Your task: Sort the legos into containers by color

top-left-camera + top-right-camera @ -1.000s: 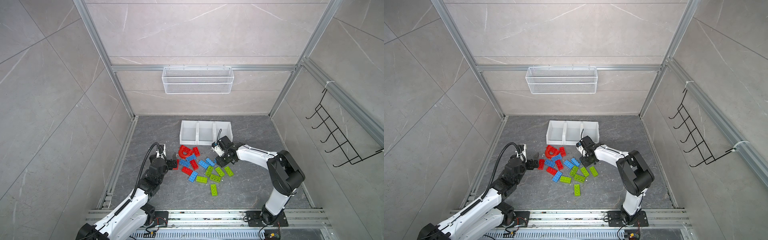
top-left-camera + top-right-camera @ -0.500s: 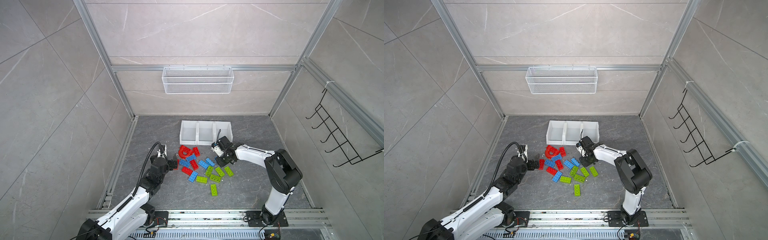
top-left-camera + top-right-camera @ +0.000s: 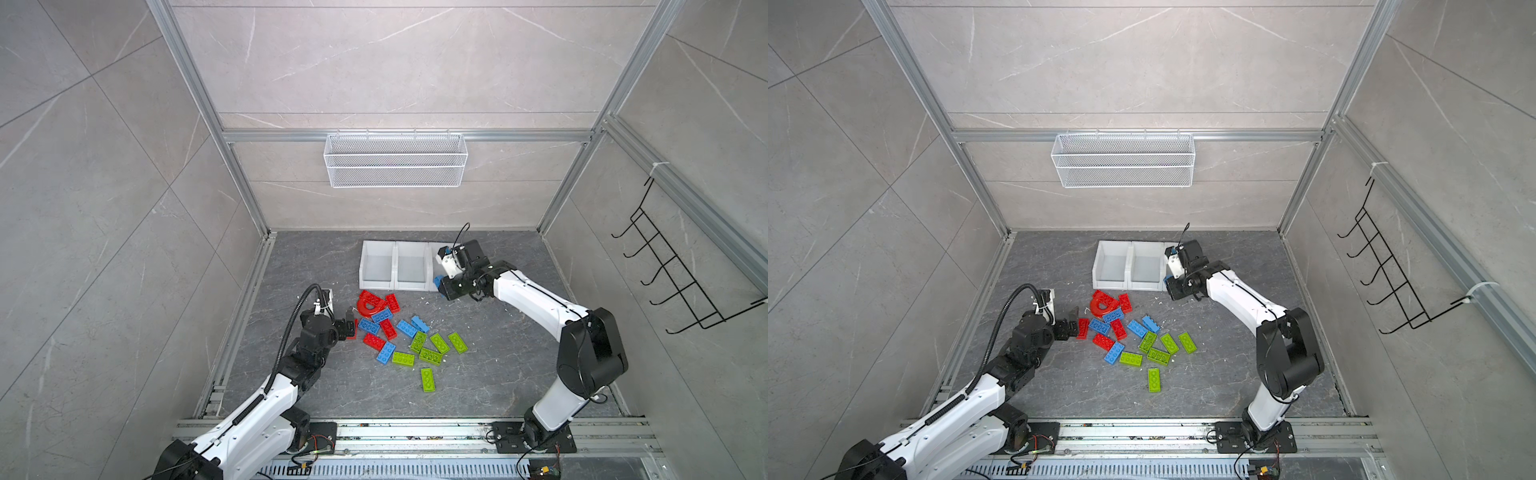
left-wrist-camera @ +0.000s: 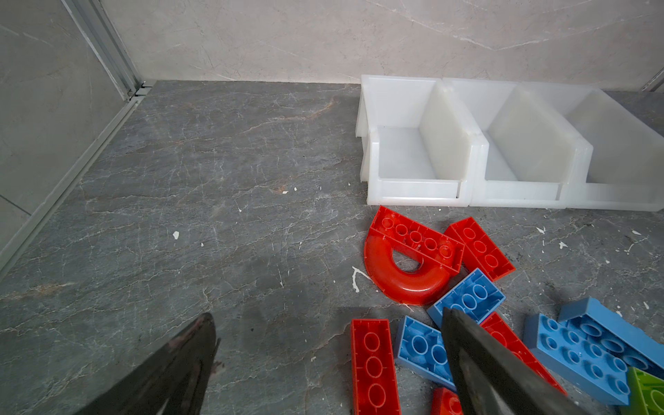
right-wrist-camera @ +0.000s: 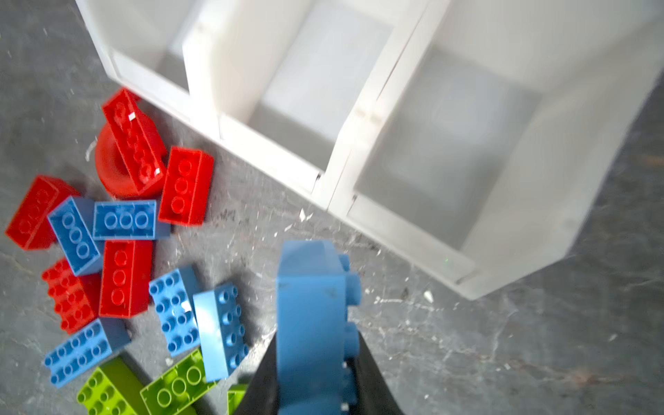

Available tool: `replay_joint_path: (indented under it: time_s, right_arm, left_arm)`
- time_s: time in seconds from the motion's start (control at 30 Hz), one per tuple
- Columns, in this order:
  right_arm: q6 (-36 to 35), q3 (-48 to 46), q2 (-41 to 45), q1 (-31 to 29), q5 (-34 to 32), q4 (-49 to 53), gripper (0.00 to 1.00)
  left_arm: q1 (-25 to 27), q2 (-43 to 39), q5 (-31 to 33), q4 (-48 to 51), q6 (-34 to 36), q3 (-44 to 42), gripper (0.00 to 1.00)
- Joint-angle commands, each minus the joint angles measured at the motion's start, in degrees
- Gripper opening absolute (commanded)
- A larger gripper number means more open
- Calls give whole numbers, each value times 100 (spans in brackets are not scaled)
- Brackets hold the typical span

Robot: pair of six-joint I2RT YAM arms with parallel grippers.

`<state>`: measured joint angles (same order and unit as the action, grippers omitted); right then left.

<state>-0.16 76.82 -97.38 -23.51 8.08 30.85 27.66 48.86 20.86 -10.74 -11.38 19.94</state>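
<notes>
The container nearest the hook rack (image 5: 446,155) lies just outward of the right gripper, so the gripper will move outward over it and release the blue brick (image 5: 310,316) inside.
The legos, red, blue and lime green, lie in a loose pile (image 3: 399,336) on the dark floor, with a red arch piece (image 3: 370,305) (image 4: 402,276) at its back left. Three joined white containers (image 3: 376,266) (image 4: 416,194) (image 5: 273,151) stand behind the pile. My right gripper (image 3: 439,286) (image 5: 316,334) is shut on a blue brick (image 5: 310,316) (image 3: 1167,281), held above the floor just in front of the right-hand container. My left gripper (image 3: 1073,324) (image 4: 327,314) is open, low at the pile's left edge. A red brick (image 4: 373,363) lies just right of its fingers.
A white wire mesh basket (image 3: 395,166) hangs on the back wall. A black hook rack (image 3: 665,274) sticks out from the right wall. An aluminium rail (image 3: 245,316) runs along the floor's left edge. My right wrist hides part of the right-hand container in both top views.
My right gripper closed on the blue brick and lifted it from the pile's right back edge towards the containers. The left gripper has barely shifted.
</notes>
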Motion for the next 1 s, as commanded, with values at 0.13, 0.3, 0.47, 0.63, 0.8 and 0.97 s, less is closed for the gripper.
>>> replay_joint_path:
  time_s: [0.13, 0.3, 0.47, 0.63, 0.8, 0.97]
  right_arm:
    - [225, 1033, -621, 384, 24, 464, 0]
    - [279, 1364, -985, 613, -96, 408, 0]
    - [314, 1633, -1460, 657, -69, 365, 0]
    - [456, 1931, -1914, 663, -185, 212, 2]
    - [562, 2192, -2162, 681, -350, 203, 27]
    - [593, 2189, -1947, 678, -361, 261, 49]
  left_arm:
    - [-15, -64, 8, -275, -146, -17, 100]
    - [-17, 70, -20, -254, -172, 40, 100]
    - [-15, 88, -25, -231, -180, 49, 100]
    - [-20, 71, 25, -226, -179, 34, 100]
    - [-24, 106, 71, -227, -162, 52, 100]
    - [-24, 115, 79, -225, -170, 53, 100]
